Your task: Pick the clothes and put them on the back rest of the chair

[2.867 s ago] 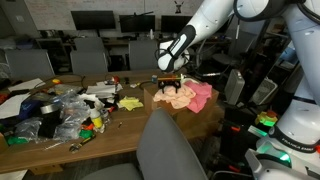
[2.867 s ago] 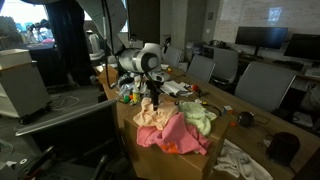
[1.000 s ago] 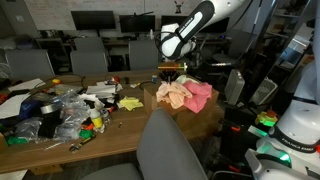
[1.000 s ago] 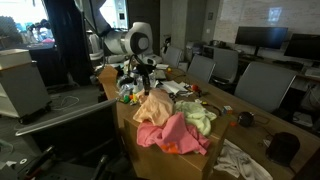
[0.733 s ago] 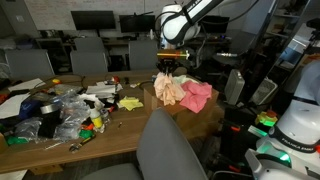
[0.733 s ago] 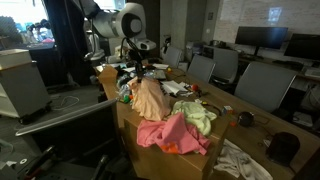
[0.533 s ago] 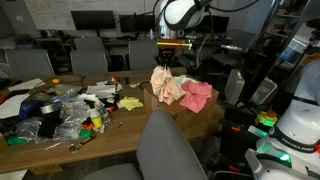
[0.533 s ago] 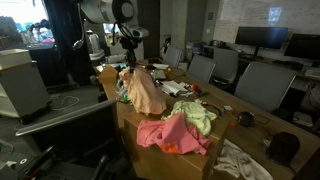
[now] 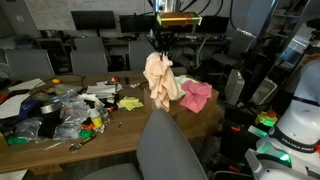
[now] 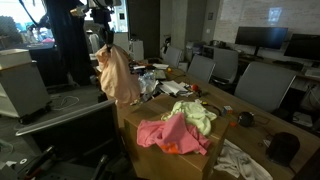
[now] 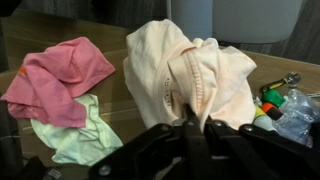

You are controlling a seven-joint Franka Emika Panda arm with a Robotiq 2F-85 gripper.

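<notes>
I will next move my gripper down and over the top edge of the grey chair's back rest to release the garment. The back rest stands below my gripper, past the end of the table.
My gripper is shut on the peach-orange garment, which hangs free well above the wooden table in both exterior views; the same peach-orange garment dangles past the table's near end. In the wrist view the gripper pinches a fold of the peach-orange garment. A pink garment and a pale yellow-green garment stay on the table; the pink garment lies over the yellow-green garment. The big grey chair's back rest rises below the hanging cloth.
Clear plastic bags and small clutter cover one half of the table, with a bright yellow scrap near the middle. Smaller grey chairs line the far side. A white robot base stands beside the table.
The gripper has risen steeply with the peach-orange garment, lifting it off the pile and off the table. The pink and yellow-green garments stayed put.
</notes>
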